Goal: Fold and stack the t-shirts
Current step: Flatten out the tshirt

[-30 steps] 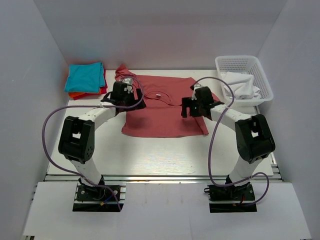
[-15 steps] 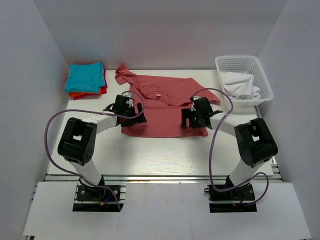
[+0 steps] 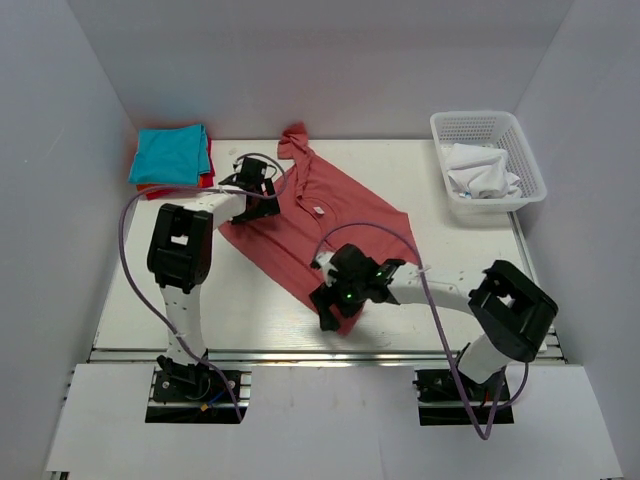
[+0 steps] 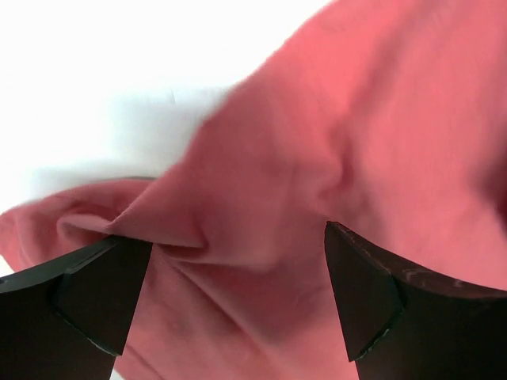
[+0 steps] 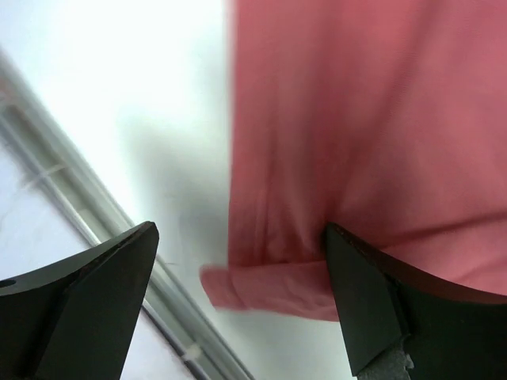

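My right gripper rises from the shirt's near corner and moves outward, down onto the middle of the shirt near the collar next, as the shirt isn't spread flat yet.
The dusty salmon-red t-shirt [image 3: 320, 215] lies spread diagonally, from the back centre down to the front edge. My left gripper [image 3: 258, 190] is open over the shirt's left edge. In the left wrist view [image 4: 238, 237] rumpled salmon cloth [image 4: 372, 119] lies between the spread fingers. My right gripper [image 3: 328, 305] is open at the shirt's near corner. In the right wrist view [image 5: 242, 229] that folded-over corner [image 5: 277, 289] lies between the fingers. The teal shirt [image 3: 170, 153] tops a folded stack at the back left, with bright red [image 3: 208, 170] and orange [image 3: 150, 190] edges showing beneath it.
A white lattice basket [image 3: 520, 150] holding a crumpled white cloth [image 3: 480, 170] stands at the back right. The table's front metal rail [image 5: 47, 158] runs just beside my right gripper. White walls enclose the table on three sides.
The salmon shirt has turned from lying square to lying diagonal. My right gripper moved forward and left to the shirt's near corner. My left gripper moved back and left.
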